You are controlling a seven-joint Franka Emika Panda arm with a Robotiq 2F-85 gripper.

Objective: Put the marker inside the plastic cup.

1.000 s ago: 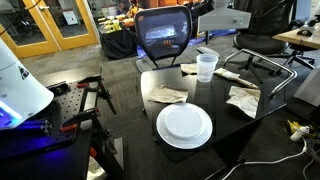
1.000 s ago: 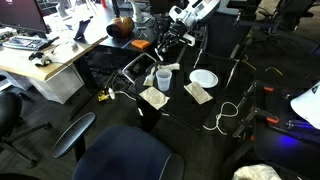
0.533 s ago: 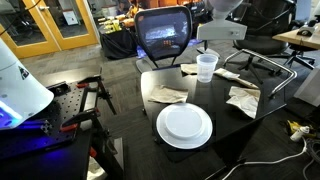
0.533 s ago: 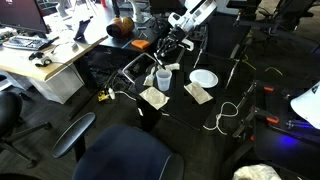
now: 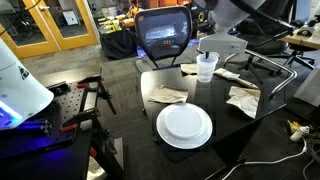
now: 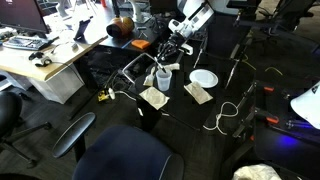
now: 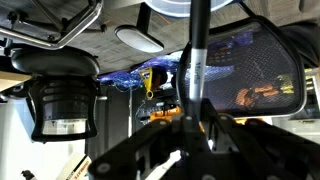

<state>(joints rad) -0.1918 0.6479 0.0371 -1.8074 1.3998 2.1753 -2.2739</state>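
Observation:
My gripper should next go down over the plastic cup's open rim (image 7: 173,6) and let go of the dark marker (image 7: 195,55) inside, because the cup is upright and its opening faces up.
The translucent plastic cup (image 5: 206,67) stands upright at the far side of the black table (image 5: 215,140); it also shows in an exterior view (image 6: 162,78). My gripper (image 6: 171,50) hangs just above the cup, and its light wrist block (image 5: 222,45) is right behind the cup's rim. In the wrist view the gripper (image 7: 196,112) is shut on the dark marker (image 7: 195,55), which sticks straight out from between the fingers. In both exterior views the marker can be made out, with its tip at the cup's mouth.
A round white plate (image 5: 184,125) lies near the table's front, also seen in an exterior view (image 6: 204,78). Crumpled paper napkins (image 5: 168,94) (image 5: 243,100) lie beside it. A black mesh office chair (image 5: 162,35) stands behind the table. Cables run over the floor.
My arm has come down with the marker, from well above the table to just over the cup. The cup, plate and napkins have not moved.

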